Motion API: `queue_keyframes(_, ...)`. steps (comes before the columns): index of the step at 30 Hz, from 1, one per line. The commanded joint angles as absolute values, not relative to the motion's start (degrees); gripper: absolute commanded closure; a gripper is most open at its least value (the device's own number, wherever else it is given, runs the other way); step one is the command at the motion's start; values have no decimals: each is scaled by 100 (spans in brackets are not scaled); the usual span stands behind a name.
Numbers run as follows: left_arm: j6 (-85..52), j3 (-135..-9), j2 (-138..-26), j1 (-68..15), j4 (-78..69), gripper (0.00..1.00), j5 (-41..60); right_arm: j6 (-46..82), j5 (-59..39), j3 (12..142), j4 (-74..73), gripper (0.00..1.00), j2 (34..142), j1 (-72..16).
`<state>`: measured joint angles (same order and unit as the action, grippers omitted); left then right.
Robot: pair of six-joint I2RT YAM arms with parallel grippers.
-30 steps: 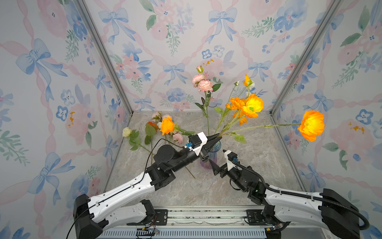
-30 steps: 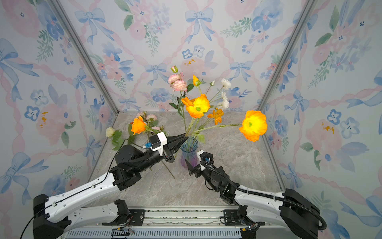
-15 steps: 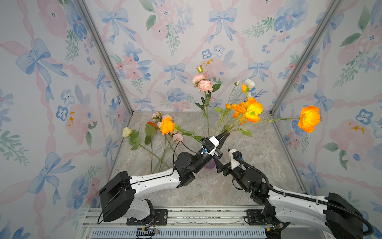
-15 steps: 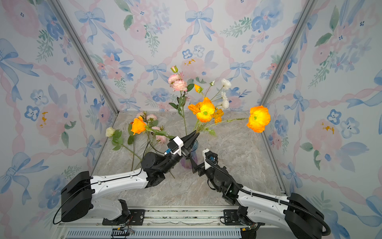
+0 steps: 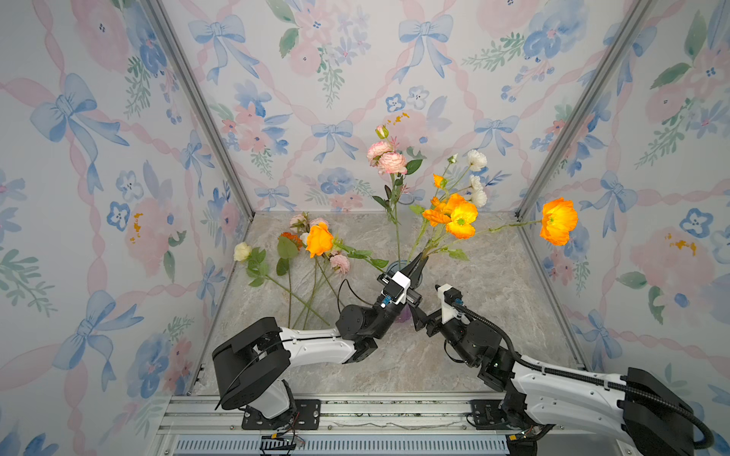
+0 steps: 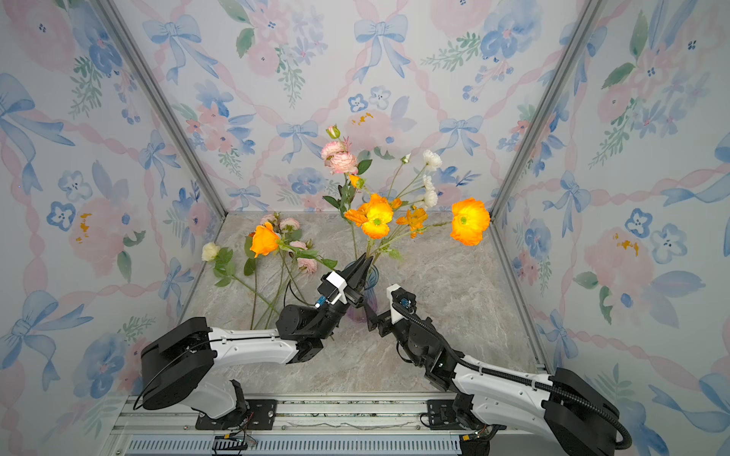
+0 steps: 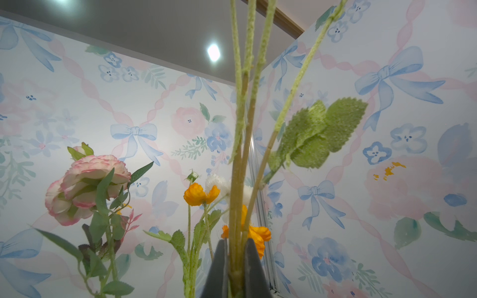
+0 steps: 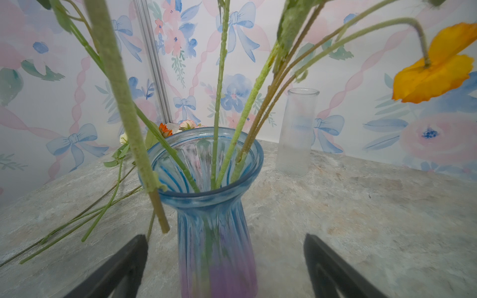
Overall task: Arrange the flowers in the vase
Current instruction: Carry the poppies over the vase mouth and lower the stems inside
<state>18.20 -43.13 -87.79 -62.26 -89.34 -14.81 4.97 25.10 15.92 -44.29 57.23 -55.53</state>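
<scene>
The thick end of the stems still hangs outside the vase's rim. My left gripper will next come down toward the vase's opening, fingers tipping lower, to release them.
A blue-and-purple glass vase stands mid-table holding pink carnations, white blooms and orange poppies. My left gripper is shut on a bunch of green poppy stems just above the vase's mouth; one long stem carries an orange poppy out to the right. In the right wrist view a thick stem end hangs outside the rim. My right gripper stands open with a finger either side of the vase's lower body.
More flowers lie on the table's left: an orange rose, a cream bloom, a small reddish-orange bloom and a pink bloom. A plain, straight-sided clear glass vase stands behind the blue one. Papered walls close three sides.
My left arm has stretched low across the table, bringing the held poppy stems to the vase's mouth; the far-right poppy has swung left. My right gripper has edged right, away from the vase.
</scene>
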Motion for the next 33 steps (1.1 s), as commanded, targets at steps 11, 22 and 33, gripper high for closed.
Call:
queue_keyframes(11,2281,-4677,-8689,-6082,-8643,100,-1305,579,2410,1582,-4456,3,5786,-5510)
queue_keyframes(22,1959,-3956,-9011,-6125,-9462,100,-1610,561,2371,1608,-4474,3,5863,-5511)
queue_keyframes(33,1602,-3101,-9226,-6137,-9940,85,-2052,540,2356,1623,-4546,3,5980,-5510)
